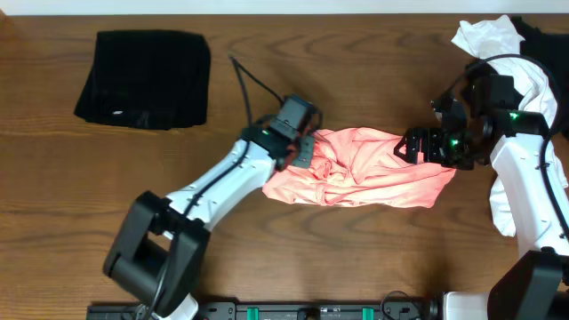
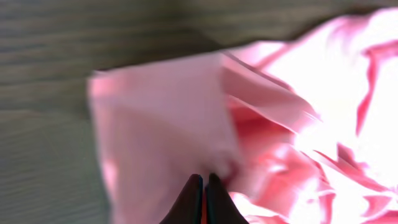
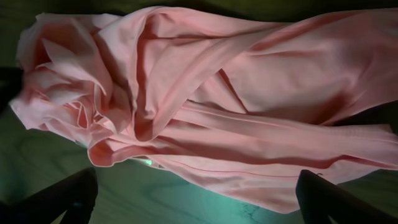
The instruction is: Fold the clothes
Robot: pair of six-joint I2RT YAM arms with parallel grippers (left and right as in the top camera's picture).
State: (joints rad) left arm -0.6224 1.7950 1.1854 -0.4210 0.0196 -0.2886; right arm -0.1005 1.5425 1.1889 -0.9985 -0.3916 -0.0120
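Observation:
My right gripper shifts toward the white clothes next, turning as it lowers onto the edge of the pink shirt's end. Its open fingers stand over the shirt, inside that end.
A crumpled salmon-pink T-shirt [image 1: 364,173] lies in a heap in the middle of the wooden table. My left gripper [image 1: 305,149] is at its left end. The left wrist view shows that gripper [image 2: 204,186] with its jaws pressed together on a fold of the pink shirt [image 2: 168,124]. At the shirt's right end, my right gripper [image 1: 418,147] stands open. The right wrist view has its dark fingers [image 3: 68,196] wide apart, with the shirt [image 3: 217,93] spread ahead and its hem just between them above the table.
A neatly folded black garment [image 1: 142,78] lies at the back left. White clothes [image 1: 484,37] and a black one [image 1: 544,40] are piled at the back right, behind the right arm. A thin black cable [image 1: 253,80] runs over the table toward the left wrist.

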